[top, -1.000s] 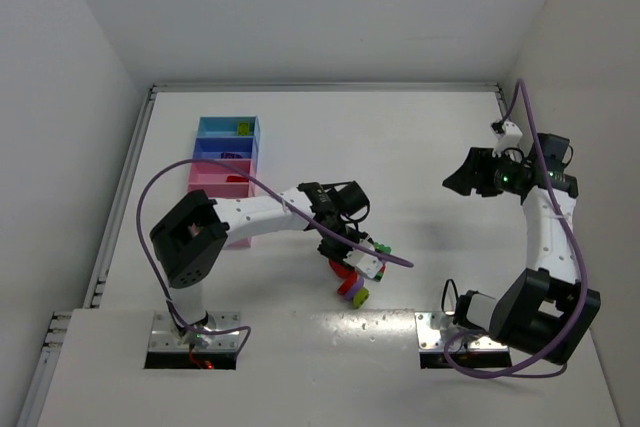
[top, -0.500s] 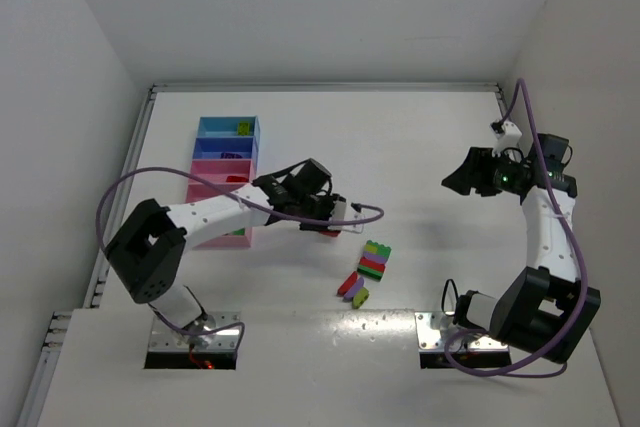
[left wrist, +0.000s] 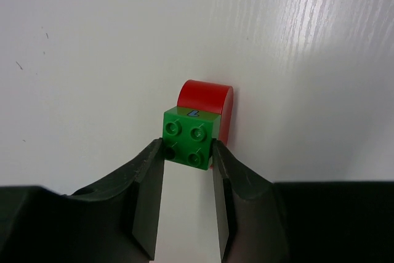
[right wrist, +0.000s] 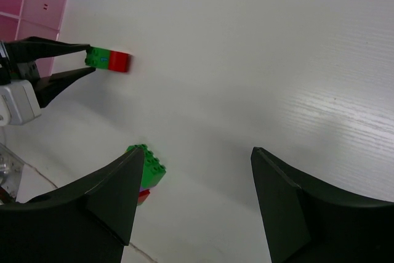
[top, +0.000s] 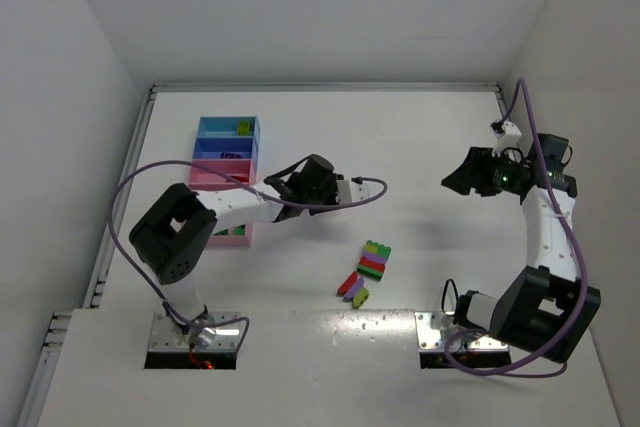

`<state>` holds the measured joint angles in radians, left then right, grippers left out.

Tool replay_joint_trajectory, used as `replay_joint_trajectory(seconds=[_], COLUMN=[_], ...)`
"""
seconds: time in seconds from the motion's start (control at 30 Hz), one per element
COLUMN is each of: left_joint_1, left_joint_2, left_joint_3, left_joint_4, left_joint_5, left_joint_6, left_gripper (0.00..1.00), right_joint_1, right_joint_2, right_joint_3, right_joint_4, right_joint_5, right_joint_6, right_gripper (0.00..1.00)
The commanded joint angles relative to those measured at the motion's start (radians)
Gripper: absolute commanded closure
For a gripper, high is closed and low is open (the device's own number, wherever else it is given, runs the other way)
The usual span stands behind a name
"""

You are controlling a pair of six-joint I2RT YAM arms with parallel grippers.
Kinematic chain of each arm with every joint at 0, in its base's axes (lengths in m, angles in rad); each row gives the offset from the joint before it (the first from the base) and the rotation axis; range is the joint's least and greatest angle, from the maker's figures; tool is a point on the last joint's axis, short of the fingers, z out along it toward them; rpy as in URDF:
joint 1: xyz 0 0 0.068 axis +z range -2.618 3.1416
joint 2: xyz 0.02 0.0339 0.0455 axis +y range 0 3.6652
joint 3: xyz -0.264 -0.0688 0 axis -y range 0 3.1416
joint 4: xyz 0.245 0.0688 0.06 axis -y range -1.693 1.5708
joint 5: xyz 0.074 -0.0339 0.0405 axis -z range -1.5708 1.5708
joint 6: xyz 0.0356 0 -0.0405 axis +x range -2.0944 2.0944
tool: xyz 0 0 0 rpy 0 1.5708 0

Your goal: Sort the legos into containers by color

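Next, my left gripper turns the red piece toward my right gripper, then carries the green lego over the near pink tray, since green bricks lie there.
My left gripper is shut on a green two-by-two lego that has a red rounded piece stuck to its far side. It hangs over bare table just right of the containers, a row of light blue, blue and pink trays. The right wrist view shows the same held piece. A multicoloured stack of legos and a few loose ones lie at the front centre. My right gripper is open and empty, high at the right.
The trays hold a yellow-green brick, a purple one, a red one and a green one. White walls ring the table. A purple cable loops off the left wrist.
The left arm rose from the lego pile at the front and swung back and left toward the trays, carrying the green and red piece. The right arm stayed still.
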<state>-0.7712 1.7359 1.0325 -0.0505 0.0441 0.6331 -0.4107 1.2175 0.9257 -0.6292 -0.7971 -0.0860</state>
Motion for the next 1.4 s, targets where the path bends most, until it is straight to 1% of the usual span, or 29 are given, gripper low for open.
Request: replay_joint_trajectory(seconds=[0.0,0.07,0.13,0.2,0.23,0.37,0.57,0.73,0.97,1.03,1.07,1.1,1.17,1.2,1.27,1.33,1.37], left_joint_1=[0.015,0.036,0.05,0.064,0.078,0.101,0.11,0.11,0.11,0.121,0.121,0.13,0.142,0.142,0.153,0.18,0.193], left_joint_2=[0.019,0.019,0.019,0.019,0.019,0.031,0.074,0.119,0.149,0.169,0.169,0.178,0.179,0.163,0.14,0.105,0.065], left_joint_3=[0.037,0.049,0.078,0.099,0.124,0.181,0.239,0.285,0.308,0.321,0.331,0.342,0.342,0.351,0.351,0.351,0.351], left_joint_4=[-0.009,-0.034,-0.063,-0.101,-0.117,-0.181,-0.238,-0.357,-0.379,-0.379,-0.379,-0.379,-0.379,-0.379,-0.379,-0.379,-0.379], left_joint_5=[0.043,0.065,0.094,0.129,0.146,0.201,0.255,0.321,0.333,0.333,0.333,0.342,0.353,0.362,0.391,0.425,0.491], left_joint_6=[-0.038,-0.047,-0.047,-0.056,-0.056,-0.047,-0.015,0.034,0.046,0.046,0.046,0.046,0.036,0.025,0.011,-0.036,-0.064], left_gripper=[0.78,0.73,0.61,0.55,0.5,0.43,0.43,0.42,0.42,0.48,0.52,0.65,0.79,0.88,0.93,0.96,0.96], right_joint_1=[-0.005,-0.005,-0.005,-0.005,-0.005,-0.005,-0.005,-0.005,-0.005,-0.005,-0.005,-0.005,-0.005,-0.005,0.01,0.035,0.045], right_joint_2=[-0.001,-0.001,-0.001,-0.001,-0.001,-0.001,-0.001,-0.001,-0.001,-0.001,-0.001,-0.001,-0.001,-0.001,0.01,0.02,0.034], right_joint_3=[-0.004,-0.004,-0.004,-0.004,-0.004,-0.004,-0.004,-0.004,-0.004,-0.004,-0.004,-0.004,-0.004,-0.004,-0.004,-0.004,-0.013], right_joint_4=[0.025,0.025,0.025,0.025,0.025,0.025,0.025,0.025,0.025,0.025,0.025,0.025,0.025,0.025,0.034,0.046,0.057], right_joint_5=[-0.031,-0.031,-0.031,-0.031,-0.031,-0.031,-0.031,-0.031,-0.031,-0.031,-0.031,-0.031,-0.031,-0.031,-0.044,-0.121,-0.151], right_joint_6=[0.002,0.002,0.002,0.002,0.002,0.002,0.002,0.002,0.002,0.002,0.002,0.002,0.002,0.002,0.002,0.002,0.002], right_gripper=[0.29,0.29,0.29,0.29,0.29,0.29,0.29,0.29,0.29,0.29,0.29,0.29,0.3,0.3,0.3,0.3,0.3])
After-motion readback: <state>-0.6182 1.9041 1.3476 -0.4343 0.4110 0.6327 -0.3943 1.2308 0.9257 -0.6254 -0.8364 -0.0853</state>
